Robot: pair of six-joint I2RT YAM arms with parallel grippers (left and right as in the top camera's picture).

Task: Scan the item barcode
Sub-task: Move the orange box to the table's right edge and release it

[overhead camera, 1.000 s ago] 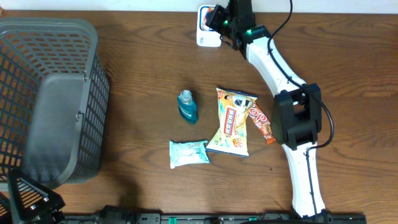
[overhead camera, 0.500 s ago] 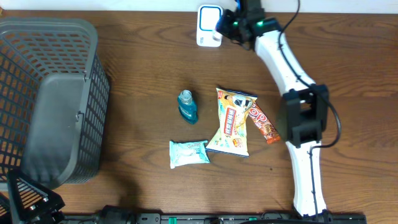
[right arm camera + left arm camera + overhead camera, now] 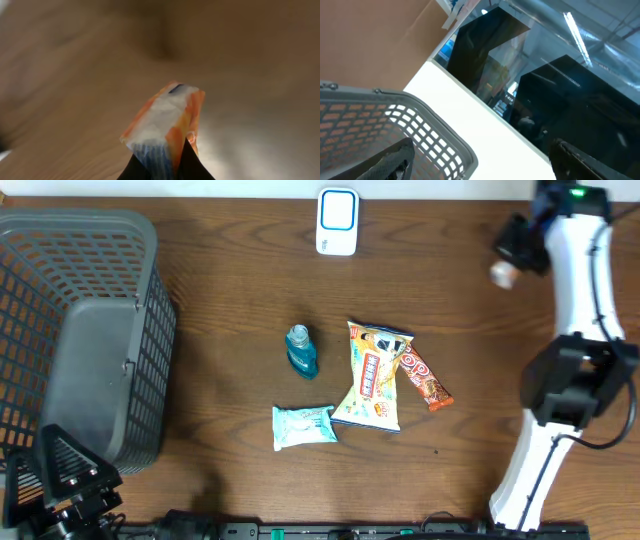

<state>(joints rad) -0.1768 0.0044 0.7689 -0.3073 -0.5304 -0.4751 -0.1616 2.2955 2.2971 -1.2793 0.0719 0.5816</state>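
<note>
Next, the right gripper swings to the right in the overhead view and back, and releases the packet on the table's side away from the basket, since it lies bare.
My right gripper (image 3: pixel 167 169) is shut on a small orange-and-white packet (image 3: pixel 165 117), which sticks up from between its dark fingers over blurred brown table. In the overhead view this gripper (image 3: pixel 512 260) hangs at the far right of the table with the packet (image 3: pixel 503 273) showing as a pale blob below it. The white scanner (image 3: pixel 337 222) with a blue face stands at the back edge, well to the left of the packet. My left gripper (image 3: pixel 485 170) is open with nothing between its fingers, high at the front left (image 3: pixel 70 480), beside the basket.
A grey mesh basket (image 3: pixel 158 330) fills the left side, its rim (image 3: pixel 465 150) close under the left gripper. A teal bottle (image 3: pixel 302 350), yellow snack bag (image 3: pixel 373 375), red bar (image 3: pixel 423 378) and white-teal packet (image 3: pixel 304 425) lie mid-table.
My right arm has swung from right at the scanner out to the far right of the table, still holding the packet. The left gripper shifted slightly at the front left.
</note>
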